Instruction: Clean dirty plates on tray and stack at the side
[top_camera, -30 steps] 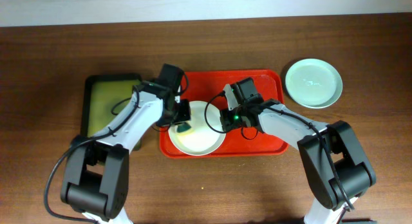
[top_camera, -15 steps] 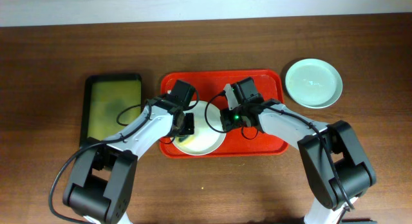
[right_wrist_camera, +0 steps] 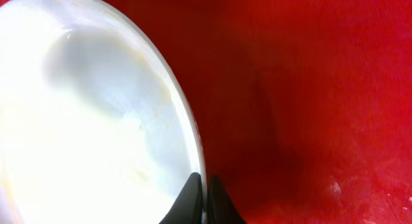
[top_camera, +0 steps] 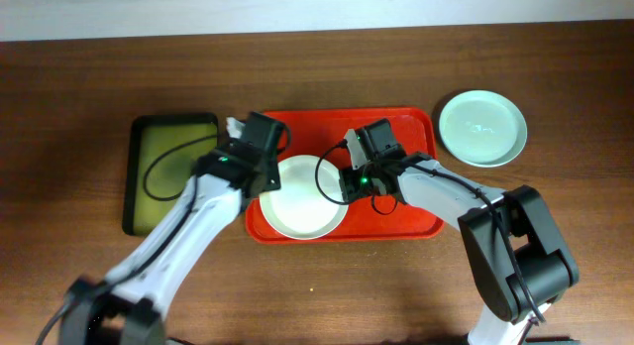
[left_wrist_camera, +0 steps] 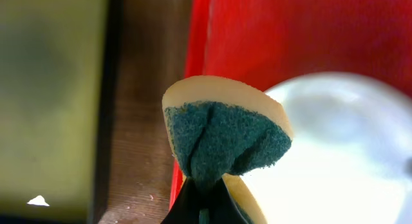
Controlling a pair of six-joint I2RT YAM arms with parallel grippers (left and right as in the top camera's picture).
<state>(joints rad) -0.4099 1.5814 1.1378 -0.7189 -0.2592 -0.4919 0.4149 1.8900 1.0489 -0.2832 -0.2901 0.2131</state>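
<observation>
My right gripper should lift, swing to the right in the overhead view over the pale mint plate (top_camera: 482, 128), which is already off the tray, and let go on top of it.
A white plate (top_camera: 305, 198) lies on the red tray (top_camera: 396, 127). My right gripper (top_camera: 343, 182) is shut on the plate's right rim; the right wrist view shows the fingertips (right_wrist_camera: 203, 188) pinching the rim of the plate (right_wrist_camera: 90, 121) over the tray (right_wrist_camera: 309, 89). My left gripper (top_camera: 264, 178) is shut on a green-and-yellow sponge (left_wrist_camera: 222, 137), held at the tray's left edge beside the plate (left_wrist_camera: 335, 147). A pale mint plate (top_camera: 482, 128) sits on the table at the right. A third plate is not in view.
A black-rimmed olive-green tray (top_camera: 168, 172) lies left of the red tray, with a strip of brown table (left_wrist_camera: 145, 121) between them. The wall edge runs along the back of the table.
My left gripper has moved with the sponge from over the plate's left part toward the tray's left edge. The right gripper and the plate have stayed in place.
</observation>
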